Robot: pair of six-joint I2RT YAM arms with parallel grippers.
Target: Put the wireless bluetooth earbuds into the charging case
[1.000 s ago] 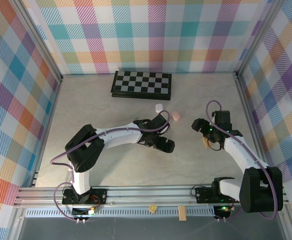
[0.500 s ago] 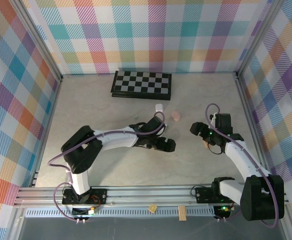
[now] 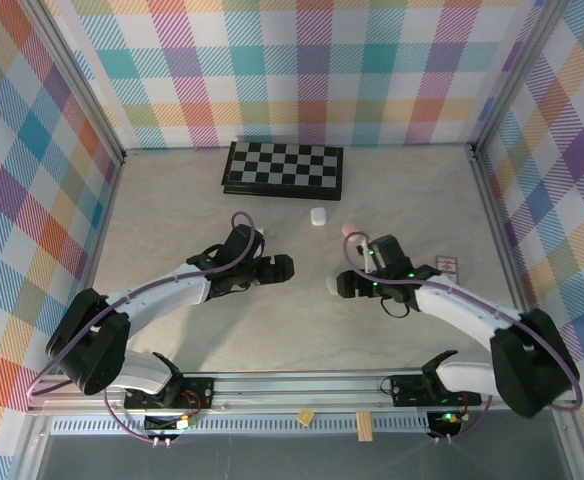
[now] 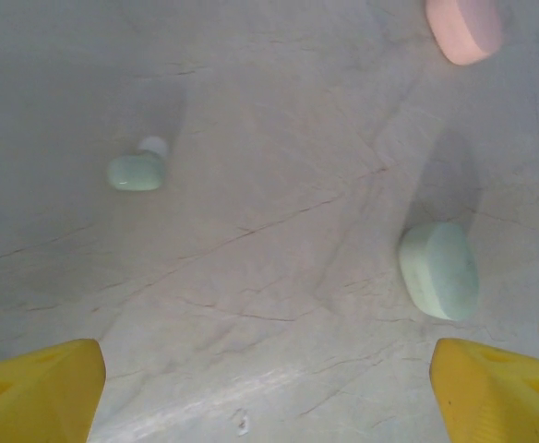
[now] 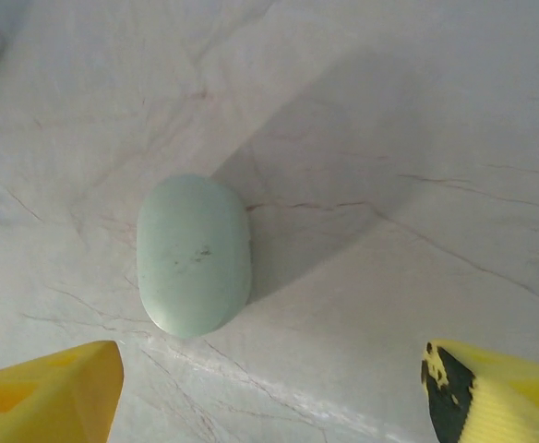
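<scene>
The pale green rounded block (image 3: 330, 287) (image 5: 194, 256) lies below and beyond the fingers, so my right gripper lowers and reaches outward over it next, fingers astride its long sides.
A pale green charging case (image 5: 194, 256) lies shut and flat on the table, just ahead of my right gripper (image 5: 269, 397). That gripper is open and holds nothing. In the top view the case (image 3: 330, 287) sits at the tips of the right gripper (image 3: 342, 285). A tiny pale green earbud (image 4: 137, 171) lies on the table ahead and to the left of my open, empty left gripper (image 4: 268, 397). The green case (image 4: 438, 270) sits to its right. Seen from above, the left gripper (image 3: 282, 265) points down at the table, across a short gap from the right one.
A pink case (image 3: 350, 229) and a white case (image 3: 318, 217) lie behind the grippers, with a folded chessboard (image 3: 283, 167) further back. A small card-like item (image 3: 448, 266) lies on the right. Checked walls close three sides.
The left arm has drawn back to the left, uncovering the green case. The right arm has swung left to the middle, low over that case. The pink and white cases have not moved.
</scene>
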